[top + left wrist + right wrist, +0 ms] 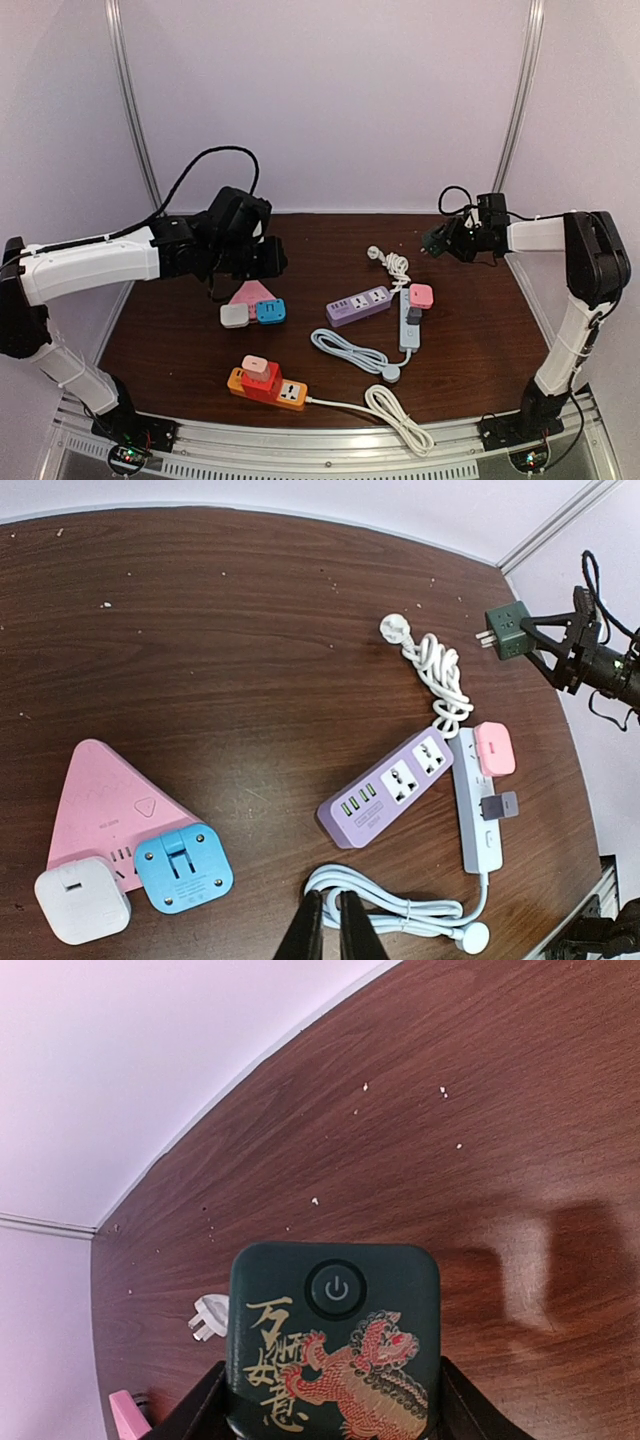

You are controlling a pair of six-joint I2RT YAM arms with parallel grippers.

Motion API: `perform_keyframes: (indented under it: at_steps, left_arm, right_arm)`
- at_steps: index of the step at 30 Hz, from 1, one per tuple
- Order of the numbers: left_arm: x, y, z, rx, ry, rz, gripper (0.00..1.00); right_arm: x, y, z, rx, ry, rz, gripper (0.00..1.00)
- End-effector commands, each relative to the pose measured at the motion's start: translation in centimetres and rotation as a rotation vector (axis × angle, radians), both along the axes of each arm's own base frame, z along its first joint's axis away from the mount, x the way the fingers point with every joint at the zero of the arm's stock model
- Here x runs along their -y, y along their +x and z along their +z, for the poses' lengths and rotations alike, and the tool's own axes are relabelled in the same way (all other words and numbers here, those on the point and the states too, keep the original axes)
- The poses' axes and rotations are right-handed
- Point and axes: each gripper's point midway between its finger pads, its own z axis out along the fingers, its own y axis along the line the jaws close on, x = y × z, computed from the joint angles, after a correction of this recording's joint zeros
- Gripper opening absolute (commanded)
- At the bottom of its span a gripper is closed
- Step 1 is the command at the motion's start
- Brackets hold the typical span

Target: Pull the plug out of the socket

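My right gripper lowers toward the bare table beyond the pink plug and opens next, since the dark green cube plug (434,241) hangs free of every socket.
A dark green cube plug (434,241) (507,629) (333,1345) with a power button and a red-gold lion print hangs in the air over the table's back right. My right gripper (443,243) (333,1410) is shut on it, one finger on each side. It touches no socket. My left gripper (268,258) (328,912) hovers above the left half of the table. Its jaws stand almost together with nothing between them. Under it lies a pink triangular socket (250,293) (100,800) with a white plug (82,900) and a blue plug (183,867) at its edge.
A purple power strip (358,304) lies mid-table. Next to it is a white strip (409,325) carrying a pink plug (421,295) and a grey plug (414,315). An orange strip (290,393) with a pink-topped red plug (256,368) lies in front. Coiled cables (350,352) lie between them.
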Motion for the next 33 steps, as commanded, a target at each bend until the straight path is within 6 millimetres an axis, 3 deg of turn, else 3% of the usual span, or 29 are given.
perform_keyframes:
  at_steps: [1, 9, 14, 22, 33]
  left_arm:
    - [-0.6, 0.0, -0.4, 0.006, 0.024, 0.013, 0.08]
    - [0.3, 0.2, -1.1, -0.017, 0.025, 0.004, 0.08]
    - [0.6, 0.3, -1.2, -0.022, 0.019, 0.004, 0.08]
    - [0.9, 0.5, -1.7, -0.028, 0.020, 0.005, 0.08]
    - [2.1, 1.1, -1.5, -0.030, 0.039, -0.025, 0.09]
  right_arm:
    - [-0.1, 2.6, 2.0, 0.079, 0.123, 0.021, 0.27]
    - [0.3, 4.7, -0.7, 0.049, 0.227, 0.009, 0.28]
    - [0.3, 4.9, -1.9, 0.028, 0.243, 0.001, 0.32]
    - [3.4, 4.8, -4.0, -0.011, 0.204, -0.048, 0.51]
    - [5.4, 4.8, -5.3, -0.049, 0.168, -0.088, 0.80]
